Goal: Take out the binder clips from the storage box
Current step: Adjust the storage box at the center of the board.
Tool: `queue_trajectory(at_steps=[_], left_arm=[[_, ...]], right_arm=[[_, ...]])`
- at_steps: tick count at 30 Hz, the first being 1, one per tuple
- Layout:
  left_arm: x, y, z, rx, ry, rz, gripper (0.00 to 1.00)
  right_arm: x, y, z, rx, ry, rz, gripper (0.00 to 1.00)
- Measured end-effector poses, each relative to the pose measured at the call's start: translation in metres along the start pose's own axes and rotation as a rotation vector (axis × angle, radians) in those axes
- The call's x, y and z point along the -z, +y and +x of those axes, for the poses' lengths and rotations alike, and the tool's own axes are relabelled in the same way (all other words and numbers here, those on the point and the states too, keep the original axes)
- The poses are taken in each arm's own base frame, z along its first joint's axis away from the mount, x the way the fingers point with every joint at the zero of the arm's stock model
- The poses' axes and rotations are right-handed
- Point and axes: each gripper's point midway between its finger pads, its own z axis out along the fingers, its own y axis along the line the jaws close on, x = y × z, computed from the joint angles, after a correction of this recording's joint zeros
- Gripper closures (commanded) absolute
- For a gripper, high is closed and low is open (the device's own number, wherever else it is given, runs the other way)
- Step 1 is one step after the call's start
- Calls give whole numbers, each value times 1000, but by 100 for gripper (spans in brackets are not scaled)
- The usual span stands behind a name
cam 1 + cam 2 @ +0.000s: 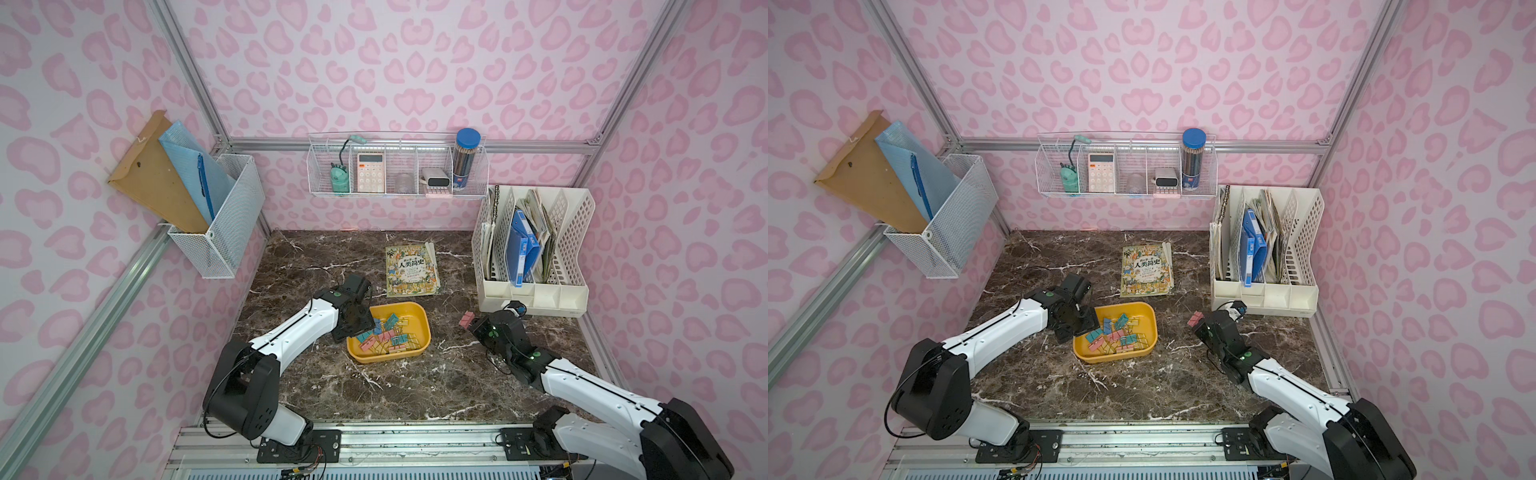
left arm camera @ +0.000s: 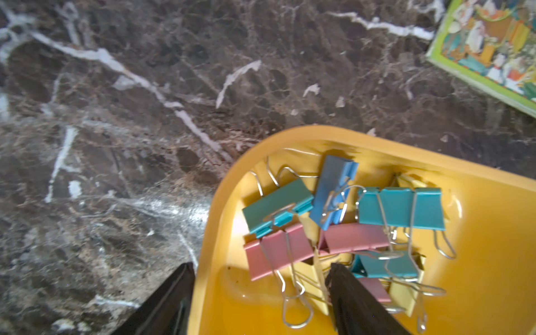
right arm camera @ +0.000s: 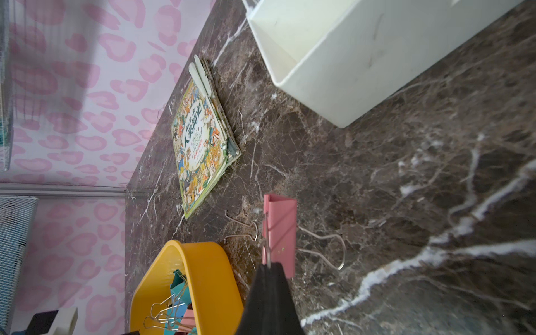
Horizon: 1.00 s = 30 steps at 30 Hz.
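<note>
My right gripper should next move toward the yellow storage box (image 1: 412, 319) and down onto the bare marble beside it. That spot is clear, so it should let go of the pink binder clip there.
The yellow storage box (image 1: 412, 319) (image 1: 1142, 318) sits mid-table with several pastel binder clips (image 1: 388, 334) (image 1: 1115, 334) (image 2: 333, 226) piled in it. My left gripper (image 1: 362, 332) (image 2: 261, 290) is open at the box's left end. One finger is outside the wall and the other is inside among the clips. A pink clip (image 2: 278, 249) and its wire handle lie between them. My right gripper (image 1: 473, 326) (image 3: 268, 265) is to the right of the box. It is shut on the end of a pink binder clip's body (image 1: 466, 319) (image 1: 1195, 319) (image 3: 280, 229) over the marble.
A picture book (image 1: 411, 270) lies behind the box. A white file organizer (image 1: 536, 257) stands at the back right, close to my right wrist. A wire shelf basket (image 1: 397, 170) hangs on the back wall and a mesh basket (image 1: 224, 216) on the left wall.
</note>
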Motion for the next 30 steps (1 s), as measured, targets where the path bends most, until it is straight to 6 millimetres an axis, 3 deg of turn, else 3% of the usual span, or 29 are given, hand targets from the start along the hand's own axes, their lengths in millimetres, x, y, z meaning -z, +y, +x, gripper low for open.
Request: queue_trajectory(at_steps=[6, 9, 12, 16, 19, 30], left_arm=[[8, -25, -11, -17, -16, 91, 19], [25, -22, -15, -27, -64, 103, 15], [33, -7, -14, -16, -104, 79, 14], [27, 11, -5, -7, -91, 37, 14], [21, 13, 1, -7, -76, 46, 15], [9, -16, 12, 5, -10, 207, 16]], right_arm=[[-2, -3, 4, -31, 11, 19, 100], [0, 2, 0, -36, -5, 14, 100], [2, 3, 0, -32, -16, 20, 100], [0, 0, 4, -43, -28, 45, 100], [-4, -4, 8, -69, -29, 66, 100], [-19, -11, 26, -222, -86, 136, 100]])
